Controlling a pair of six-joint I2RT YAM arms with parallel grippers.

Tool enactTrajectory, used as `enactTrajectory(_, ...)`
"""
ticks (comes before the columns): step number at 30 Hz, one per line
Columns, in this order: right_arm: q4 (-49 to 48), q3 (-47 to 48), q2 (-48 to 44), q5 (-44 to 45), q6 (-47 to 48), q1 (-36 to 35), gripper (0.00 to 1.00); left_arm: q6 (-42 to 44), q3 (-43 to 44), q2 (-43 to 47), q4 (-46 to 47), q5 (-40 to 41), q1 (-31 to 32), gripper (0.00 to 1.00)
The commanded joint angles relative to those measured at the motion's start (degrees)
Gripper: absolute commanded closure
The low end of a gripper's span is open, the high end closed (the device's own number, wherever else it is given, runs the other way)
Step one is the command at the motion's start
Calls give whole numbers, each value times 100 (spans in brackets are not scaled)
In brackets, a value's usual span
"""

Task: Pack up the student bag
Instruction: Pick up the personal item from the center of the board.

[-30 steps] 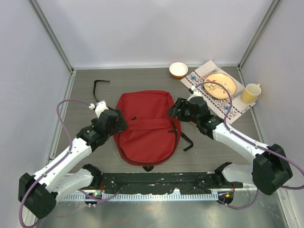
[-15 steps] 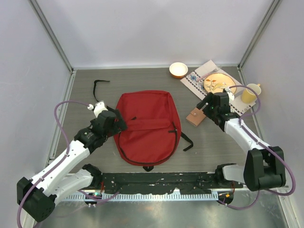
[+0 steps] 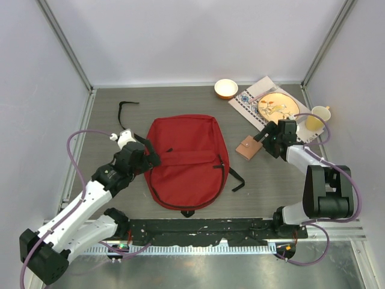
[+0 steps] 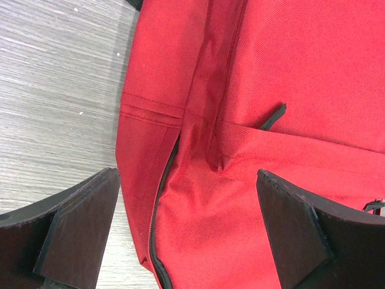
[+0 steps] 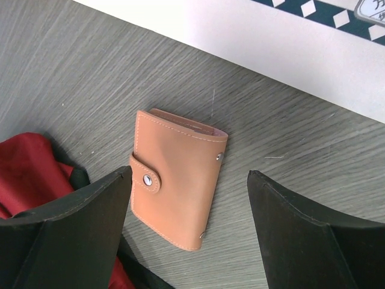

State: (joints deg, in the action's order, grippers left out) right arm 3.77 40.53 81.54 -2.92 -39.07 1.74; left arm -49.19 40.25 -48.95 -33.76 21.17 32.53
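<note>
My right gripper lowers toward the bag [image 3: 186, 159] next and closes on the tan wallet's riveted edge [image 3: 255, 152], since bare table beside that edge leaves room for fingers.
The student bag [image 3: 186, 159] lies flat in the middle of the table, red, with its dark zipper [image 4: 157, 211] along the side. My left gripper [image 3: 149, 158] hovers open at the bag's left edge, one finger [image 4: 78, 232] over the table and the other over the red fabric [image 4: 271, 90]; nothing is between them. My right gripper [image 3: 262, 139] is open just right of a tan snap wallet [image 3: 247, 148] that lies on the table beside the bag. In the right wrist view the wallet [image 5: 177, 177] sits below and between the spread jaws [image 5: 189, 223], untouched.
A patterned placemat [image 3: 249, 103] with an orange plate [image 3: 278, 107] lies at the back right, a yellow cup [image 3: 317, 117] beside it and an orange bowl [image 3: 225, 88] to its left. A loose black strap [image 3: 125, 109] lies at back left. Bag straps [image 3: 236, 179] trail right.
My right gripper has pulled back to the right, away from the bag's right edge, and opened wider; the wallet now shows on the table. The left arm shifted only slightly.
</note>
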Motion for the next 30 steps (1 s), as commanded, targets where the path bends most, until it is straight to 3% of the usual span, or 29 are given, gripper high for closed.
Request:
enactTrajectory(1, -351, 139, 186, -288, 119, 46, 18, -38, -79, 70, 124, -34, -19, 0)
enactTrajectory(12, -745, 87, 881, -709, 163, 55, 21, 15, -44, -132, 168, -95, -19, 0)
enactTrajectory(22, -1256, 183, 1821, -1817, 268, 46, 48, 6, -52, -273, 247, -157, -19, 0)
enactTrajectory(27, -1177, 236, 1893, -1853, 496, -59, 44, 15, -44, -343, 273, -192, -19, 0)
enactTrajectory(30, -572, 385, 1761, -1318, 848, -498, 38, 15, -44, -396, 352, -245, -19, 0)
